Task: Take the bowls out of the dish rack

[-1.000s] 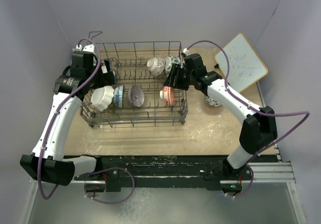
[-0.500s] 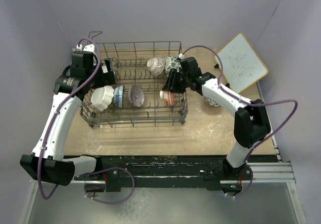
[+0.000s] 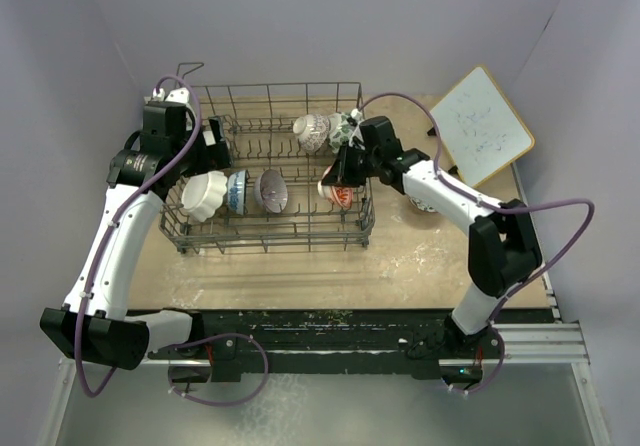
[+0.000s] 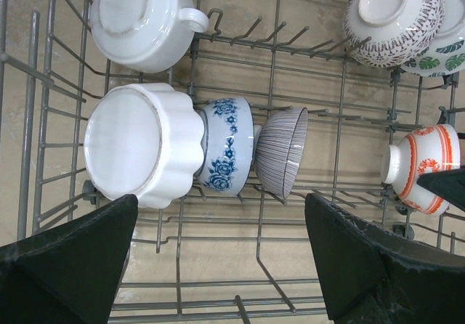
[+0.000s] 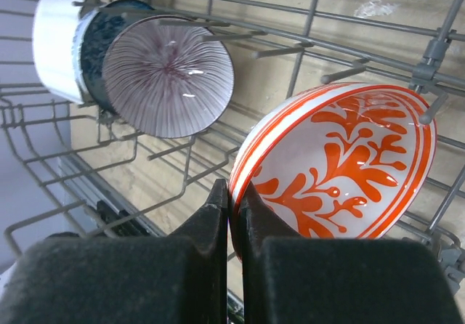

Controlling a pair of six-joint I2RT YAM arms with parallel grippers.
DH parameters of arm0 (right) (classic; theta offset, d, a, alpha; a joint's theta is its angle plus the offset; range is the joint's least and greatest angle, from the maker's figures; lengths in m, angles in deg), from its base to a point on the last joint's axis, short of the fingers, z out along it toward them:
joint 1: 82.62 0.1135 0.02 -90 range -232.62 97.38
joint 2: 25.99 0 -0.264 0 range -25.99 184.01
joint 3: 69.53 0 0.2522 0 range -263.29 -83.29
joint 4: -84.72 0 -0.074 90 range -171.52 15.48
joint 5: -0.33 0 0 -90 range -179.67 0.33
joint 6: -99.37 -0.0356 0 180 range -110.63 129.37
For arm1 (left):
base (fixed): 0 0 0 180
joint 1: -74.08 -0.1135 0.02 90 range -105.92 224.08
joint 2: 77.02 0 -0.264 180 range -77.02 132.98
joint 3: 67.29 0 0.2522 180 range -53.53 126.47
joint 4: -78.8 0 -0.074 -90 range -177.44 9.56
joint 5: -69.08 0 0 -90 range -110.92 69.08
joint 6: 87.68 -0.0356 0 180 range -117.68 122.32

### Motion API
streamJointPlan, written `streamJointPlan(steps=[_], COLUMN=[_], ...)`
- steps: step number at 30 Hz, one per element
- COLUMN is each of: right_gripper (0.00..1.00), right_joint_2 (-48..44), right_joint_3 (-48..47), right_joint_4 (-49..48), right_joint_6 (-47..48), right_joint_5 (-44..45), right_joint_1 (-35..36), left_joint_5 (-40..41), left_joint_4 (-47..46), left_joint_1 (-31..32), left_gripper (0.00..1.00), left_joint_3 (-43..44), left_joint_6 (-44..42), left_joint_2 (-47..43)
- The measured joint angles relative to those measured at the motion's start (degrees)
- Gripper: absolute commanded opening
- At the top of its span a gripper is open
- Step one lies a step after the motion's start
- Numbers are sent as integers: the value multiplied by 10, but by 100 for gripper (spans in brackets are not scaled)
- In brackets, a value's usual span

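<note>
The patterned bowl [image 3: 422,206] is to the right of my right gripper in the top view, past the end wires of the rack. I will go up over those wires, move down onto the bowl and let go.
The dark wire dish rack [image 3: 270,240] holds several bowls on edge. In its front row stand a white scalloped bowl [image 3: 203,194], a blue one [image 3: 237,192] and a grey-purple striped one [image 3: 271,190]. My right gripper [image 5: 234,193] is shut on the rim of the red-orange bowl [image 5: 341,164], at the rack's right end [image 3: 338,192]. A speckled bowl [image 3: 311,131] and a green-white bowl [image 3: 343,124] sit in the back row. My left gripper [image 4: 218,244] hangs open over the rack's left part, near the scalloped bowl [image 4: 138,146], holding nothing.
A white handled cup [image 4: 138,19] lies in the rack's back left corner. A patterned bowl [image 3: 424,202] sits on the table right of the rack, partly under my right arm. A white tilted board [image 3: 482,124] leans at the back right.
My right gripper has come down onto the red-orange bowl and shut on its rim. The left arm has stayed still.
</note>
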Motion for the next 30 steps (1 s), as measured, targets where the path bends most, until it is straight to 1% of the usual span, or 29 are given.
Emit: streamJointPlan(steps=[3, 8, 12, 15, 17, 19, 22, 26, 30], right_gripper=[0, 0, 0, 0, 0, 0, 0, 0, 0], right_joint_2=[-25, -96, -140, -148, -148, -149, -154, -155, -145], right_joint_3=[12, 23, 16, -17, -45, -69, -84, -97, -99], right_joint_4=[-19, -61, -72, -31, 12, 58, 115, 198, 250], right_joint_6=[7, 6, 7, 24, 42, 57, 70, 92, 116], right_joint_5=[-17, -47, -49, -27, 5, 34, 72, 152, 207], right_joint_1=[-2, -2, -4, -14, -25, -49, -111, -180, -199], left_joint_5=[-2, -9, -13, -15, -15, -15, -15, -16, -17], left_joint_4=[-2, -9, -10, -11, -12, -13, -12, -13, -13], left_joint_1=[0, 0, 0, 0, 0, 0, 0, 0, 0], left_gripper=[99, 99, 99, 99, 99, 99, 99, 99, 99], left_joint_3=[0, 0, 0, 0, 0, 0, 1, 6, 6], left_joint_6=[0, 3, 4, 4, 4, 4, 2, 0, 0], left_joint_2=[0, 0, 0, 0, 0, 0, 3, 12, 14])
